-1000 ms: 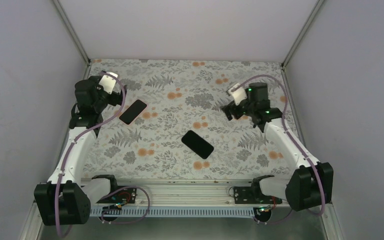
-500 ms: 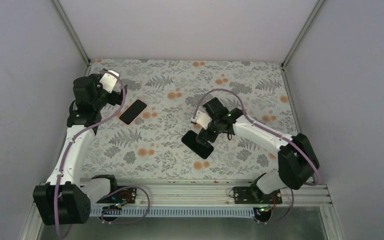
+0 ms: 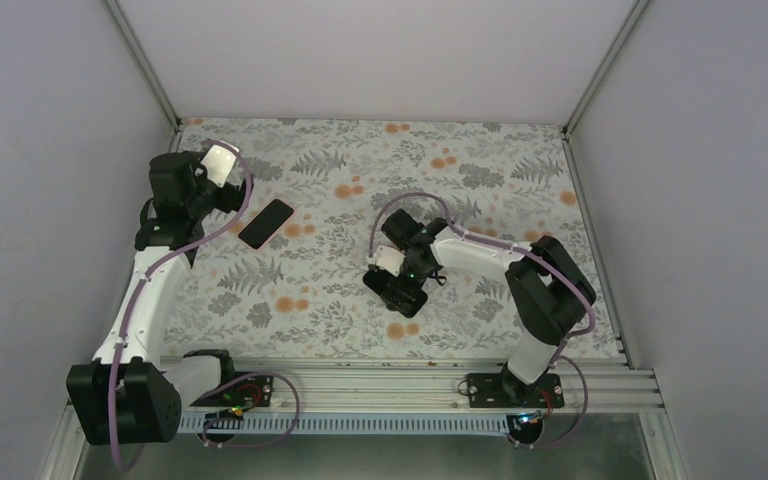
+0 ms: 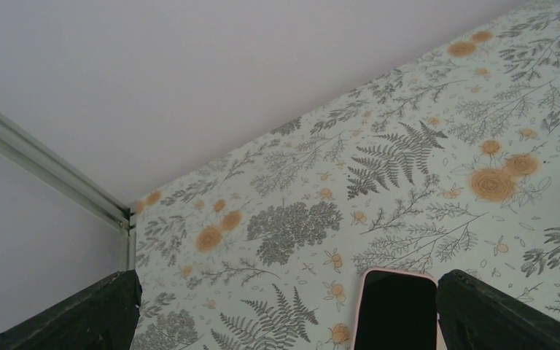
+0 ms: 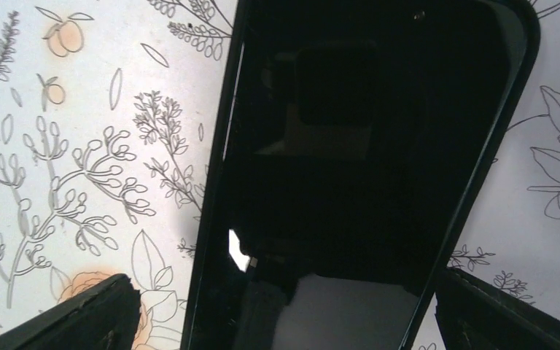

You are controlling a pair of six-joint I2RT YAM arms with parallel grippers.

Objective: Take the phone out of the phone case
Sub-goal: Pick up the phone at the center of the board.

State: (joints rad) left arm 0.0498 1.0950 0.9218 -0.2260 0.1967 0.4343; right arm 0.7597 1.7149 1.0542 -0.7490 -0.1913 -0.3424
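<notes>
The right gripper moves down onto the black phone [image 3: 401, 294] [image 5: 308, 288] next and closes its open fingers against both long sides, since the phone lies flat just below it.
A black phone in a black case [image 3: 398, 292] lies flat at the table's centre and fills the right wrist view [image 5: 364, 146]. My right gripper [image 3: 406, 276] hangs low over it, open, with one finger on each long side [image 5: 284, 324]. I cannot tell whether the fingers touch it. A second dark phone with a pink rim [image 3: 266, 223] lies at the back left. In the left wrist view it [image 4: 397, 310] lies just inside the right finger. My left gripper [image 3: 228, 200] is open and empty above the mat [image 4: 284, 328].
The flowered mat [image 3: 340, 170] covers the table, with grey walls on three sides. A metal post [image 4: 51, 171] stands in the back left corner. The aluminium rail [image 3: 360, 378] with the arm bases runs along the near edge.
My right arm swung from the back right to the table's centre and came down over the black phone. The left arm and both phones stayed in place.
</notes>
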